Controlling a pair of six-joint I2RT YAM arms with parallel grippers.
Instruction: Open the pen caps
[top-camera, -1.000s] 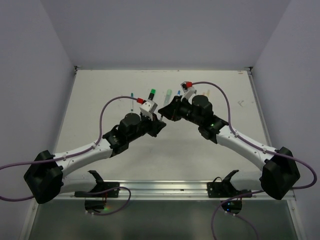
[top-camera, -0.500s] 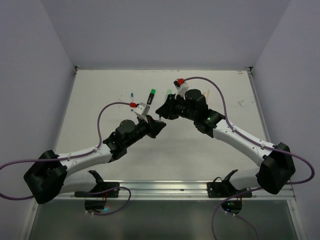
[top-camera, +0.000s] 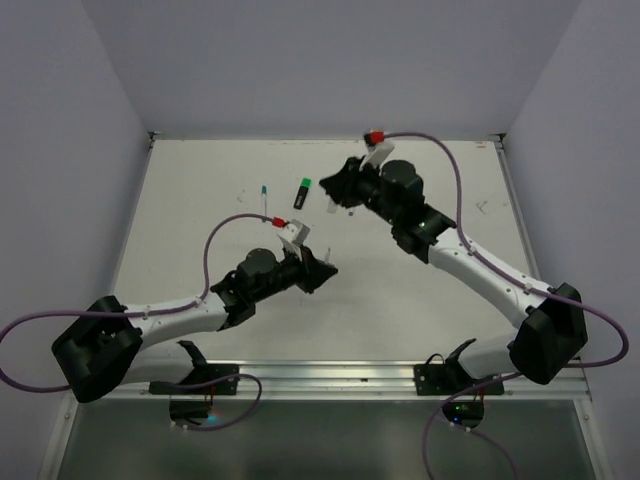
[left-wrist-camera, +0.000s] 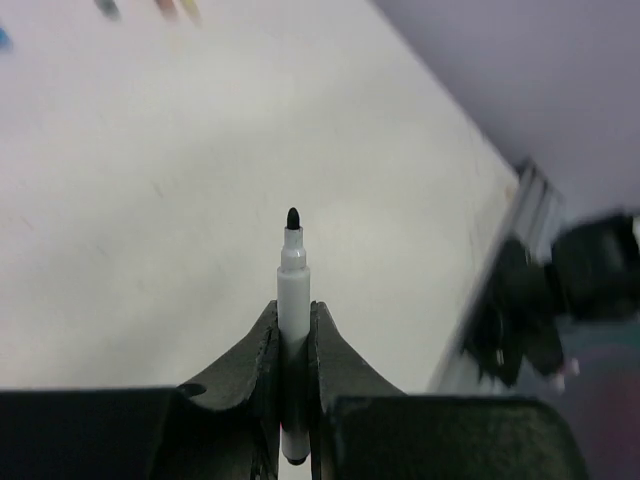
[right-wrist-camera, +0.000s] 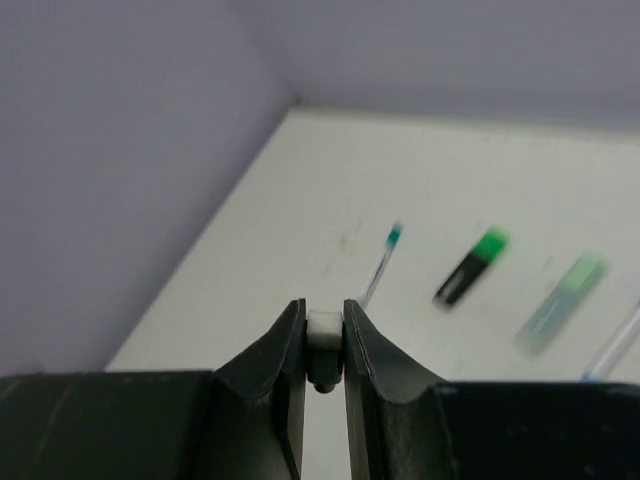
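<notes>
The white pen is already uncapped, so I will tilt my left gripper downward, bring the pen's body (left-wrist-camera: 293, 285) down onto the bare tabletop below and release it.
My left gripper (left-wrist-camera: 293, 308) (top-camera: 320, 271) is shut on a white pen barrel (left-wrist-camera: 293, 285). The pen stands uncapped, its black tip pointing away from the fingers over the white table. My right gripper (right-wrist-camera: 323, 305) (top-camera: 329, 186) is raised farther back and is shut on a small white and dark pen cap (right-wrist-camera: 323, 326). The two grippers are well apart. On the table behind lie a thin pen with a teal cap (top-camera: 263, 190) (right-wrist-camera: 383, 258), a black marker with a bright green cap (top-camera: 302, 192) (right-wrist-camera: 468, 268) and a pale mint marker (right-wrist-camera: 562, 302).
Grey walls enclose the table on the left, back and right. A metal rail (top-camera: 330, 375) with the arm mounts runs along the near edge. A thin blue pen (right-wrist-camera: 615, 350) lies at the right edge of the right wrist view.
The grippers, close together a second ago, have pulled apart. The left came back toward the near edge with the pen; the right went toward the far side with the cap.
</notes>
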